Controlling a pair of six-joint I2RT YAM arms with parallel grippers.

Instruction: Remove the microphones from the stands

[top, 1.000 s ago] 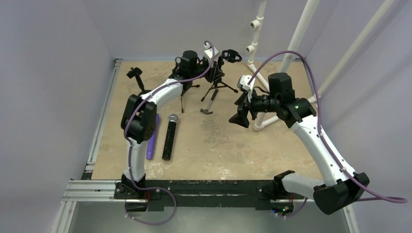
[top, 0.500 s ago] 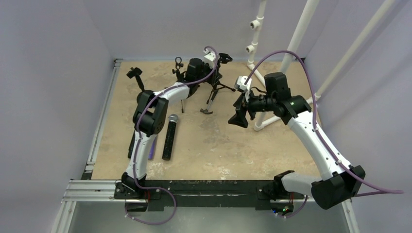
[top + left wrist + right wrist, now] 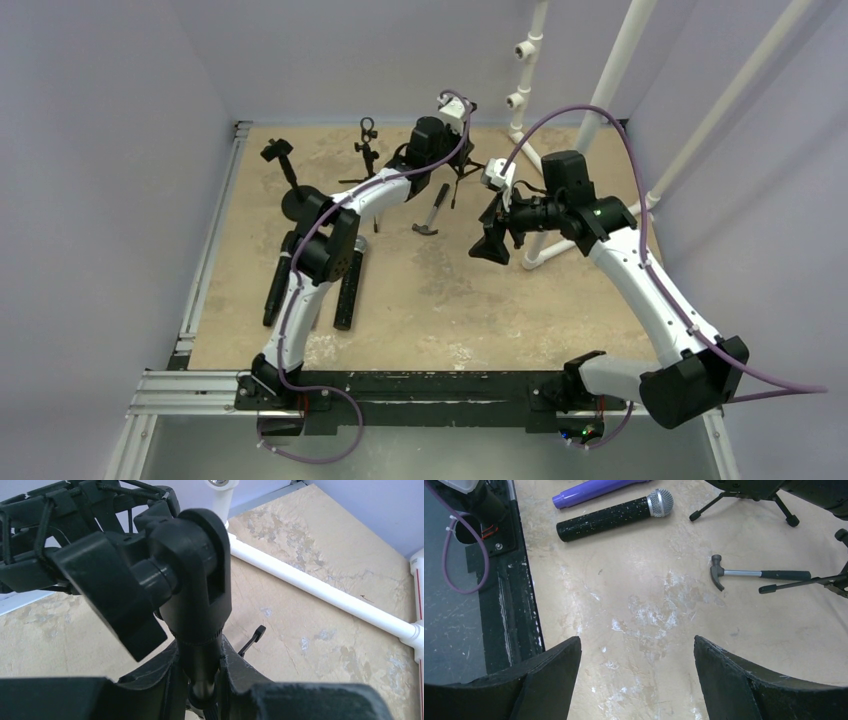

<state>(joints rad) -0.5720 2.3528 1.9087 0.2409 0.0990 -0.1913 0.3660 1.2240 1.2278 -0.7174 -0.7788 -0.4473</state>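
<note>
My left gripper brings the stand's feet down onto the tabletop [image 3: 464, 188] beside the hammer next, then opens to free the black post. The microphone [image 3: 347, 298] already lies apart.
The black microphone [image 3: 616, 514] with a silver mesh head lies flat on the tan table, apart from the stand; in the top view the microphone [image 3: 347, 298] is partly covered by my left arm. My left gripper [image 3: 199, 647] is shut on the black post of the stand [image 3: 195, 570], just under its swivel joint. The stand's elastic cradle [image 3: 60, 515] shows no microphone in it. From above, the left gripper [image 3: 447, 148] holds the stand [image 3: 466, 172] at the table's back. My right gripper [image 3: 636, 645] hangs open over bare table, also seen as the right gripper [image 3: 492, 245] at centre right.
A purple cylinder [image 3: 589, 491] lies beside the microphone. A small hammer [image 3: 432, 212] lies near the stand's legs. Two other small black stands [image 3: 367, 140] [image 3: 283, 160] stand at the back left. White pipes [image 3: 540, 190] rise at the back right. A black cylinder [image 3: 275, 292] lies at the left.
My left arm has swung right along the back of the table, carrying the stand with it. The right gripper has barely moved and stays open.
</note>
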